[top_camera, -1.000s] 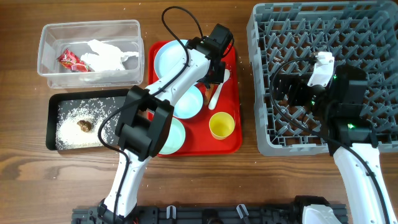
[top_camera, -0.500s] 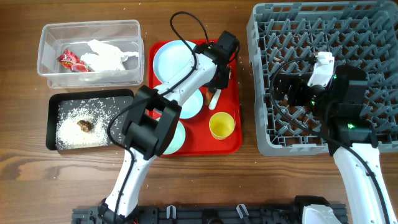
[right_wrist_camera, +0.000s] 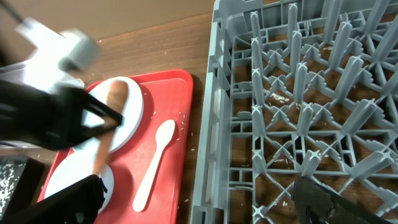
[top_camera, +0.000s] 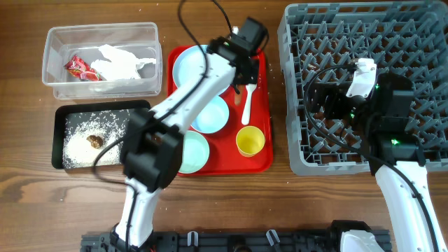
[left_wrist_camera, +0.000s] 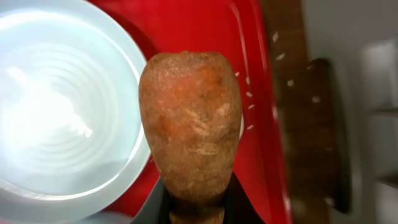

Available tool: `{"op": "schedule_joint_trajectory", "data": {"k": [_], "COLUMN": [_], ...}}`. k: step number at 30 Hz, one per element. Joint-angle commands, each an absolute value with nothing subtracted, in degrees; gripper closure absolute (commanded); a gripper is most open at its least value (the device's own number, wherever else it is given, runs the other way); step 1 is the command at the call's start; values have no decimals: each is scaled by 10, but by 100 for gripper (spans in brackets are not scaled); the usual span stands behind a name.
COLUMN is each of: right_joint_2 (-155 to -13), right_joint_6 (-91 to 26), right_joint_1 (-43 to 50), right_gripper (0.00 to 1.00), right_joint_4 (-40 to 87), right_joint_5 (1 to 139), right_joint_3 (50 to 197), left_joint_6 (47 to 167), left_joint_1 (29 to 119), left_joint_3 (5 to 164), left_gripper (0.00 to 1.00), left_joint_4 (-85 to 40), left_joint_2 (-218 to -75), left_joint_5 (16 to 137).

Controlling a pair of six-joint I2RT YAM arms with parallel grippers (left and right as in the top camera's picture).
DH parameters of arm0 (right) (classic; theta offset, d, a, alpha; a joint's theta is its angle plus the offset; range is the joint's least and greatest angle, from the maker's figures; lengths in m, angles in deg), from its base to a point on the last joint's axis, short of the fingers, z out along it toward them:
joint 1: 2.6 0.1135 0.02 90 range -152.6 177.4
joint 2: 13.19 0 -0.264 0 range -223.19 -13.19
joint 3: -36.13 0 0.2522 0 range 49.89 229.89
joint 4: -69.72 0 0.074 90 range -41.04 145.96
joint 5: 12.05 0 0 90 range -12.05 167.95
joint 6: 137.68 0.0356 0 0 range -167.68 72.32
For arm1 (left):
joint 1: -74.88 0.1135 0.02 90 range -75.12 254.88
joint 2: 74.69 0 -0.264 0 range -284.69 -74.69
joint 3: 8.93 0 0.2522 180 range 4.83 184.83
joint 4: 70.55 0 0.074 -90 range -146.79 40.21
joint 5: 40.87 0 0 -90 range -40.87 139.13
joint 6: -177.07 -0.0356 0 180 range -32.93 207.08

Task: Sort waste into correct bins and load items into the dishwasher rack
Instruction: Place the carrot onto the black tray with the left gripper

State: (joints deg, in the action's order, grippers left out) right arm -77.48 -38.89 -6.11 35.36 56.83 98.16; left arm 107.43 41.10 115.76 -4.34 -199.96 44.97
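Note:
I will move my left gripper to the left in the overhead view next, then lower the carrot into the black tray, where rice and a brown lump are.
My left gripper [top_camera: 241, 64] is shut on the orange-brown carrot [left_wrist_camera: 189, 124] and holds it above the far end of the red tray [top_camera: 260, 159], next to the light blue plate [top_camera: 187, 66]. The carrot also shows in the right wrist view [right_wrist_camera: 112, 109]. The white spoon [top_camera: 248, 101], two light blue bowls [top_camera: 213, 115] [top_camera: 192, 150] and the yellow cup [top_camera: 250, 141] sit on the red tray. My right gripper [top_camera: 323, 98] hangs open and empty over the grey dishwasher rack [top_camera: 350, 42].
The clear tub [top_camera: 49, 56] at the far left holds the white napkin [top_camera: 119, 61] and red wrapper [top_camera: 77, 68]. The black tray [top_camera: 59, 140] in front of it holds rice [top_camera: 78, 133] and a brown lump [top_camera: 95, 141]. Rice grains lie scattered on the wood.
My left gripper has risen from the tray beside the spoon with the carrot and moved toward the far edge. The spoon now shows in full. The right arm has not moved.

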Motion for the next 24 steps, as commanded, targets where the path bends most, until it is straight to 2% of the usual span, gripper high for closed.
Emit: {"op": "schedule_joint_trajectory", "data": {"k": [1, 6, 10, 13, 16, 19, 24], "right_joint_2": [-775, -775, -775, -775, -775, -776, -802], "right_joint_6": [-385, -386, -385, -386, -386, -386, -385], "right_joint_1": [-58, -58, -58, -58, -58, -58, -58], "right_gripper": [1, 1, 1, 0, 1, 0, 1], "right_joint_4": [353, 354, 355, 355, 355, 355, 356], "right_joint_5": [574, 574, 574, 577, 587, 587, 587], "right_joint_3": [993, 993, 993, 993, 993, 993, 993], "left_joint_6": [1111, 1226, 1266, 1317, 1443, 1466, 1479], "left_joint_1": [456, 622, 777, 852, 902, 901, 893], "left_joint_3": [1170, 1170, 1168, 1167, 1151, 1074, 860], "left_gripper": [96, 96, 96, 96, 96, 96, 95], "left_joint_4": [5, 185, 243, 276, 341, 318, 93], "left_joint_2": [-1917, -1858, -1857, -1857, -1856, -1856, -1856], "left_joint_5": [449, 435, 430, 409, 329, 325, 343]}}
